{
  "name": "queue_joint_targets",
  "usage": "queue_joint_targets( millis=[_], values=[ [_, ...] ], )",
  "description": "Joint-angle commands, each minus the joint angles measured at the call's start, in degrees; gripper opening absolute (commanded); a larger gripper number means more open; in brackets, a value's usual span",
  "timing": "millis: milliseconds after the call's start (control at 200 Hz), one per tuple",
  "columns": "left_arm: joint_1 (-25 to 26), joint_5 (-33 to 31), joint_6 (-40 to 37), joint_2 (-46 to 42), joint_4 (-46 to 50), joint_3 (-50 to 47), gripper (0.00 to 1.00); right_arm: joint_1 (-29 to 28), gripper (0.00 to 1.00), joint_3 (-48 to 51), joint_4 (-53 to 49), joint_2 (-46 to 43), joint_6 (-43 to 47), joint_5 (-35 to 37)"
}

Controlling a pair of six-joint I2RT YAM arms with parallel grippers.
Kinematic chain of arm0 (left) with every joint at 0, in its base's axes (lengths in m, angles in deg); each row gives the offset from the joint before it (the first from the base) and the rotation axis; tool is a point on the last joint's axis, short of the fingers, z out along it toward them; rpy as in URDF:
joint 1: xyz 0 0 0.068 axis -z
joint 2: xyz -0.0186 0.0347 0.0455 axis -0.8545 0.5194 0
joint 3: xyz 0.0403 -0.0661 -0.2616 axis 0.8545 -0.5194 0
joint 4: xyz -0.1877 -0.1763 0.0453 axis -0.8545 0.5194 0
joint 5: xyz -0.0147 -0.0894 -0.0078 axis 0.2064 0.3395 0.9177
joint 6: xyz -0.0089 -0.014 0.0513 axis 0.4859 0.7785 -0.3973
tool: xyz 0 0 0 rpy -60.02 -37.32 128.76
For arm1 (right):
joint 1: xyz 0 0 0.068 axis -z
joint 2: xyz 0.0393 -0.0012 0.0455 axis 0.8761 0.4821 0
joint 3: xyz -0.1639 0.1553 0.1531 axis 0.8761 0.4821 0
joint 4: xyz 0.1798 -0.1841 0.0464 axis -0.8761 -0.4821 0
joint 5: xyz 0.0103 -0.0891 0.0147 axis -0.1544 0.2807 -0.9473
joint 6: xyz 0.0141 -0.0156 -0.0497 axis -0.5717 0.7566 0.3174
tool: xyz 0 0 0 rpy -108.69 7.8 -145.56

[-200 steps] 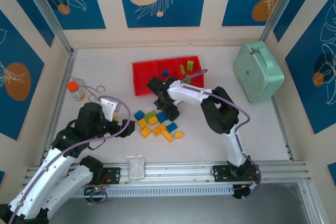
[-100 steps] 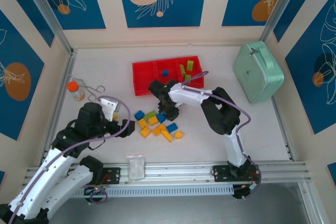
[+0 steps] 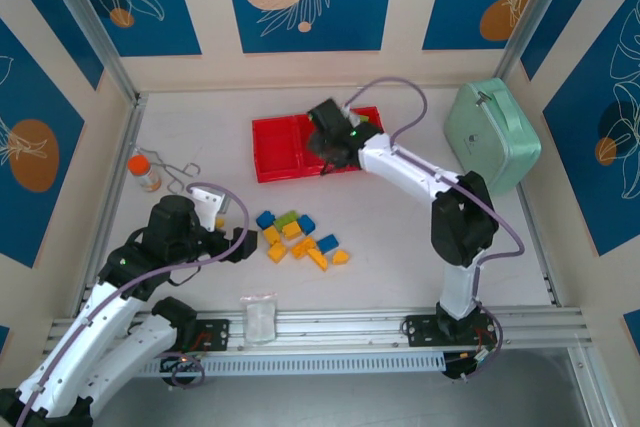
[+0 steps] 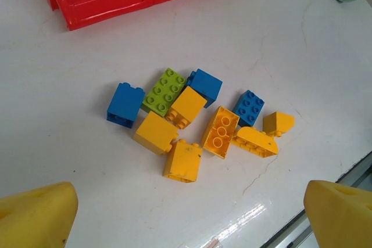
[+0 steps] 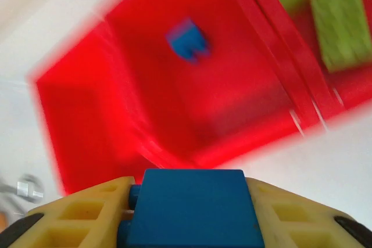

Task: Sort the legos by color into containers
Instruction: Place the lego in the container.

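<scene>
I will move my right gripper outward over the middle bin, lower it inside and let go of its blue brick, because one blue brick is already in that bin.
My right gripper (image 3: 327, 150) hovers over the red three-bin tray (image 3: 272, 157), shut on a blue brick (image 5: 195, 208) held between its yellow fingers (image 5: 75, 216). Beyond it, the middle bin (image 5: 145, 103) holds one blue brick (image 5: 187, 40), and lime green bricks (image 5: 336, 22) lie in the bin to its right. The right wrist view is blurred. The loose pile (image 3: 300, 237) lies on the table: several orange-yellow bricks (image 4: 184, 160), blue ones (image 4: 125, 104) and one green (image 4: 164, 90). My left gripper (image 3: 238, 244) stands open just left of the pile, its fingertips (image 4: 36, 213) apart over bare table.
A mint-green case (image 3: 490, 137) stands at the right. An orange-capped bottle (image 3: 145, 172) and a bent wire piece (image 3: 180, 173) are at the left. A small clear bag (image 3: 260, 314) lies near the front rail.
My right gripper has risen from the pile with a blue brick and swung back over the red tray. The left arm has not moved.
</scene>
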Motion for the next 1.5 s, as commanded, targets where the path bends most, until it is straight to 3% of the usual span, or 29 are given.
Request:
queue_joint_targets(
  millis=[0, 230, 395, 675, 985, 1095, 1276, 1491],
  values=[
    [0.40, 2.24, -1.09, 0.30, -0.61, -0.39, 0.99, 5.60, 0.34, -9.61, 2.26, 5.01, 15.49, -8.75],
    [0.40, 1.92, -1.11, 0.23, -0.59, -0.48, 0.99, 8.98, 0.34, -30.26, -7.28, 19.44, 20.82, -20.77],
    [0.39, 2.42, -1.26, 0.45, -0.62, -0.48, 0.99, 8.18, 0.34, -36.22, -11.59, 25.08, 20.30, -21.71],
    [0.40, 2.42, -1.24, 0.93, -0.61, -0.42, 0.99, 6.98, 0.36, -30.01, -9.07, 25.22, 18.03, -21.98],
    [0.40, 2.86, -1.28, 1.00, -0.61, -0.49, 0.99, 7.30, 0.45, -19.35, -2.63, 21.66, 16.70, -21.85],
    [0.40, 2.90, -1.33, 1.12, -0.61, -0.54, 0.99, 7.38, 0.52, -16.80, -1.16, 20.16, 16.89, -21.79],
    [0.39, 3.04, -1.30, 1.28, -0.64, -0.50, 0.99, 7.31, 0.77, -15.28, -0.77, 17.18, 17.37, -22.26],
    [0.40, 2.95, -1.31, 1.15, -0.67, -0.46, 0.99, 6.90, 0.81, -16.60, -3.77, 12.87, 16.77, -22.70]
  ],
)
